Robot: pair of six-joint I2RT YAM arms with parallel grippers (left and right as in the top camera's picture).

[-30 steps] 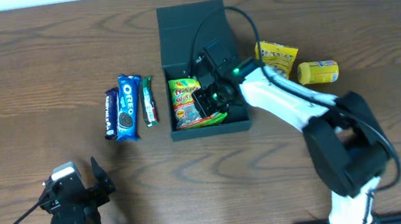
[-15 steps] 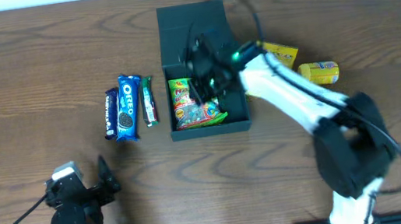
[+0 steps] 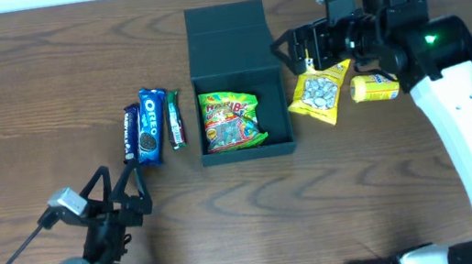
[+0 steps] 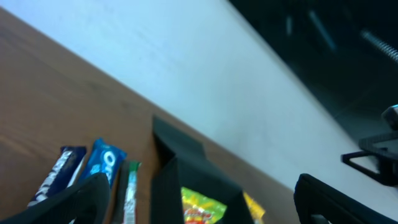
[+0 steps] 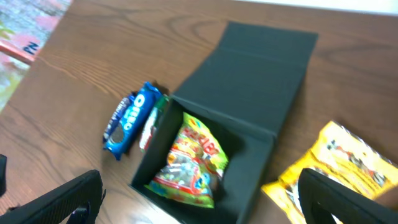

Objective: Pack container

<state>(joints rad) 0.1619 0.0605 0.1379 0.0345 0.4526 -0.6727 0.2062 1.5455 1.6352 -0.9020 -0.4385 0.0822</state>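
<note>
The blue Oreo pack lies flat outside the container (image 3: 275,99), so the left gripper will move outward, tip downward and go down onto the pack's near half.
The dark teal container (image 3: 275,99) stands mid-table, its lid (image 3: 226,30) folded flat behind it. A green candy bag (image 3: 231,120) lies inside. My right gripper (image 3: 297,49) hangs open and empty, high above the container's right edge and a yellow snack bag (image 3: 319,94). The right wrist view looks down on the container (image 5: 261,81), the green bag (image 5: 189,160) and the yellow bag (image 5: 351,165) past the right gripper (image 5: 205,205). My left gripper (image 3: 119,187) stands open near the front left, pointing at the Oreo packet (image 3: 154,125). The left gripper (image 4: 205,208) holds nothing.
A dark packet (image 3: 130,136) and a slim green bar (image 3: 175,119) lie beside the Oreo packet, left of the container. A small yellow pack (image 3: 375,86) lies right of the yellow bag. The right arm reaches across the table's right side.
My right gripper opened, left the green candy bag in the container, and rose up and away to the right. The left arm tilted up toward the snacks.
</note>
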